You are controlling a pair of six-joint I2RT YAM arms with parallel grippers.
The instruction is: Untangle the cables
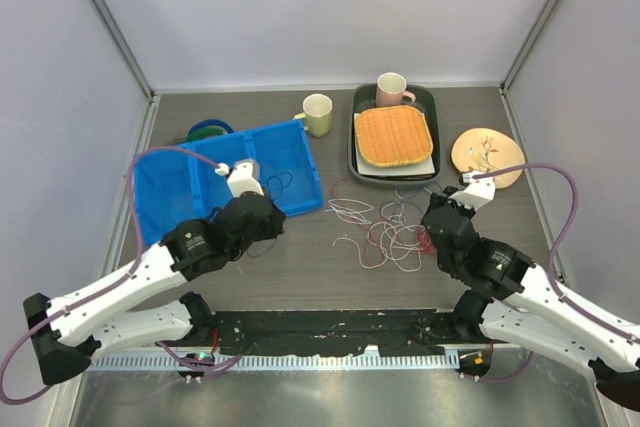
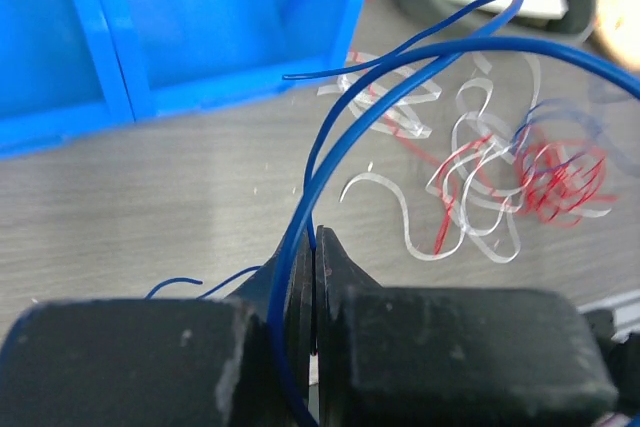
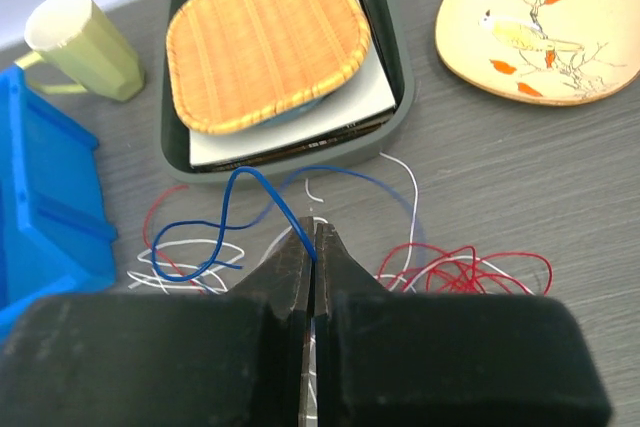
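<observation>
I should move my left gripper outward over the section of the bin beside the green cup (image 2: 215, 12) next and release the dark blue cable, as it's clear of the tangle there.
The cables (image 1: 385, 232) lie as a loose tangle of red, white and dark blue wires on the table between the arms. My left gripper (image 2: 316, 235) is shut on a dark blue cable (image 2: 400, 57) that arcs up and to the right above the red and white tangle (image 2: 500, 177). In the top view the left gripper (image 1: 268, 219) sits by the blue bin's near corner. My right gripper (image 3: 312, 225) is shut on another dark blue cable (image 3: 215, 217) that loops to the left; red cables (image 3: 460, 267) lie to its right. The right gripper (image 1: 432, 207) hangs at the tangle's right edge.
A blue bin (image 1: 200, 187) stands at the left. A dark tray (image 1: 357, 152) holding a wicker basket (image 1: 394, 135) and a pink mug (image 1: 390, 89) sits at the back. A green cup (image 1: 317, 114) and a painted plate (image 1: 487, 155) flank it.
</observation>
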